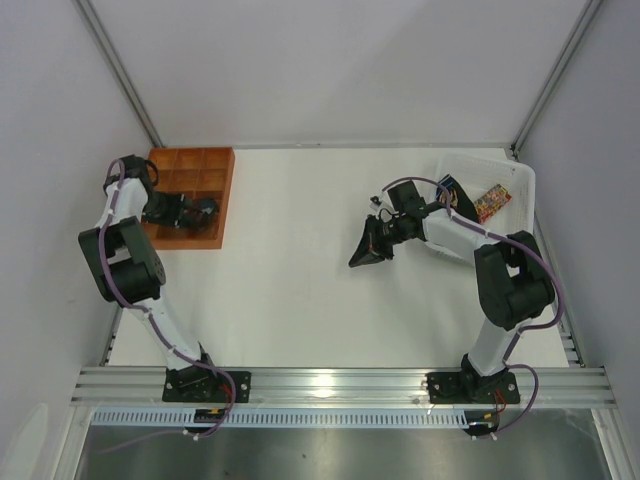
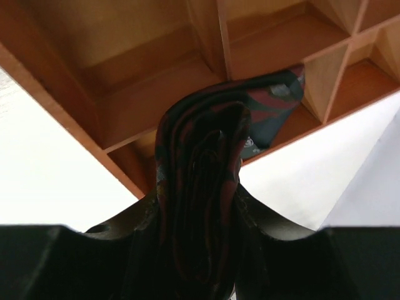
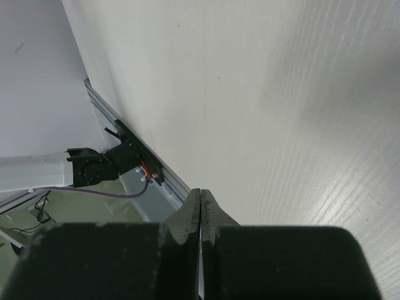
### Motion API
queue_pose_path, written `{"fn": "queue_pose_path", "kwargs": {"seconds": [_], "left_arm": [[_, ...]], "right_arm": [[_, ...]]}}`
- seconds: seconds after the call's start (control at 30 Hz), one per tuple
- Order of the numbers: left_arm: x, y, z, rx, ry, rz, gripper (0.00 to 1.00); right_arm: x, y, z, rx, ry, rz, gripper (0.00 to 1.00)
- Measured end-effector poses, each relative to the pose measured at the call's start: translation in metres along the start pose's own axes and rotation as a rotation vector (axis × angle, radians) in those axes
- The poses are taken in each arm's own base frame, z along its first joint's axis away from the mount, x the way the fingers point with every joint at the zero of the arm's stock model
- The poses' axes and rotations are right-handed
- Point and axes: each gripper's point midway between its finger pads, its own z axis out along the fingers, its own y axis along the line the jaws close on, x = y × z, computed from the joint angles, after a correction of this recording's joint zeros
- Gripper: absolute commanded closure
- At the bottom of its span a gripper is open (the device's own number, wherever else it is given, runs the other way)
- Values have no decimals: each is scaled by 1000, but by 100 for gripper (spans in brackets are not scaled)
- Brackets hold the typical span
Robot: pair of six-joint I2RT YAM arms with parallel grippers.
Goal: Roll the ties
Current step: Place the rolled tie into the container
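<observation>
Next, the left gripper turns to square the tie with the tray's near corner section [image 1: 208,233] [image 2: 154,152], which is slanted to it, then lowers it between the section's sides.
My left gripper [image 1: 200,208] is over the orange compartment tray [image 1: 215,165] at the far left and is shut on a rolled dark tie with maroon stripes [image 2: 203,181]. In the left wrist view the roll stands between my jaws above a tray compartment, its pointed end [image 2: 275,106] sticking out to the right. My right gripper [image 1: 365,250] hangs above the middle of the table, shut and empty; in the right wrist view its jaws [image 3: 200,195] are pressed together. More ties [image 1: 490,203] lie in the white basket [image 1: 520,180] at the far right.
The orange tray has several wooden compartments [image 2: 156,69]. The white table [image 1: 300,290] lies between the arms. The metal rail [image 1: 340,382] runs along the near edge. Grey walls close in the left, back and right sides.
</observation>
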Motion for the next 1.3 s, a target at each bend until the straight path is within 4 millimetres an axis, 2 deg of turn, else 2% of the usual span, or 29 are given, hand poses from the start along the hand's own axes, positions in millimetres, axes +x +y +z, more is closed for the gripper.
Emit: {"fn": "queue_pose_path", "kwargs": {"seconds": [0.2, 0.47, 0.6, 0.8, 1.0, 1.13, 1.27, 1.3], "left_arm": [[4, 3, 16, -108, 41, -3, 100], [16, 21, 13, -245, 43, -59, 99], [18, 28, 19, -313, 60, -108, 99], [17, 30, 20, -375, 62, -172, 100], [10, 24, 40, -421, 66, -203, 100], [11, 26, 41, -438, 65, -235, 99], [12, 23, 40, -440, 59, -248, 72], [12, 23, 40, -441, 57, -251, 69]], "right_arm": [[-2, -2, -1, 1, -5, 6, 100], [-4, -4, -1, -2, -5, 13, 100], [-5, -5, -1, -3, -6, 13, 100], [-7, -9, 0, -1, -7, 22, 100], [-9, -11, -1, 0, -13, 28, 100], [-10, -12, 0, 1, -14, 31, 100], [-11, -16, 2, 4, -9, 37, 100], [-11, -16, 3, 5, -8, 39, 100]]}}
